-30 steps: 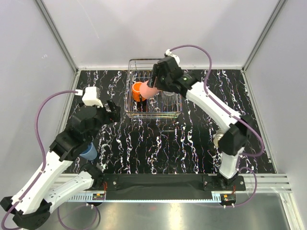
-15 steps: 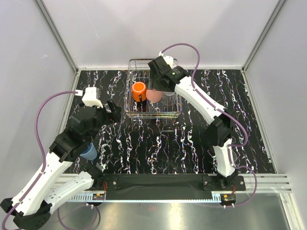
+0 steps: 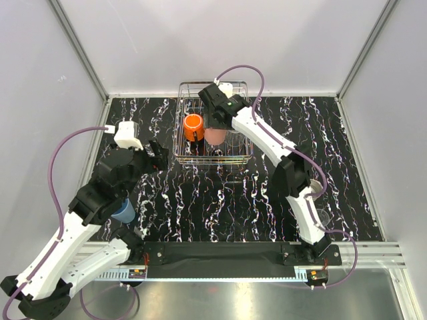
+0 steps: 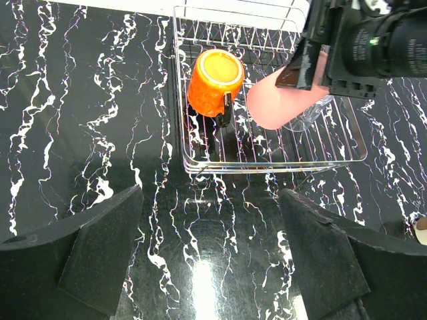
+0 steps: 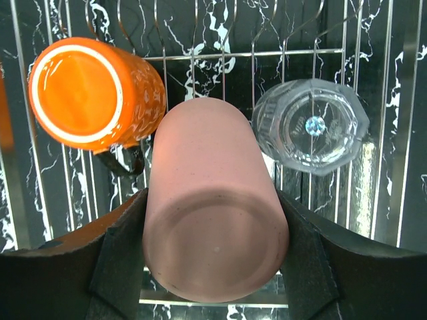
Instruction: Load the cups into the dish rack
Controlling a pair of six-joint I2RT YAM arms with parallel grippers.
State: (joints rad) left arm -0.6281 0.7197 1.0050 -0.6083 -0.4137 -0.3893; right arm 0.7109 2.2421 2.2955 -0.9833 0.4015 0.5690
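Observation:
The gap between mug and glass (image 5: 209, 92) is an open spot of the rack below the robot's right gripper, so the right gripper should next go down and let go of the salmon-pink tumbler (image 5: 213, 207) there.
The silver wire dish rack (image 3: 193, 85) stands at the back of the table. In it an orange mug (image 3: 193, 127) and a clear glass (image 3: 235, 137) stand bottom-up. My right gripper (image 3: 214, 128) is shut on the salmon-pink tumbler (image 3: 216, 138) and holds it bottom-up between the mug and the glass. In the right wrist view the tumbler (image 5: 213, 207) fills the space between my fingers (image 5: 123, 263), with the mug (image 5: 93, 93) left and the glass (image 5: 310, 127) right. My left gripper (image 4: 210, 267) is open and empty over the table in front of the rack (image 4: 267, 163).
A light blue cup (image 3: 123, 212) sits at the left, partly under my left arm. A beige cup (image 3: 313, 189) and a clear glass (image 3: 325, 217) sit at the right, beside my right arm. Grey walls close in the black marbled table (image 3: 220, 200).
My right gripper has moved down over the rack, turning the tilted pink tumbler bottom-up between the mug and the glass. My left arm has not moved.

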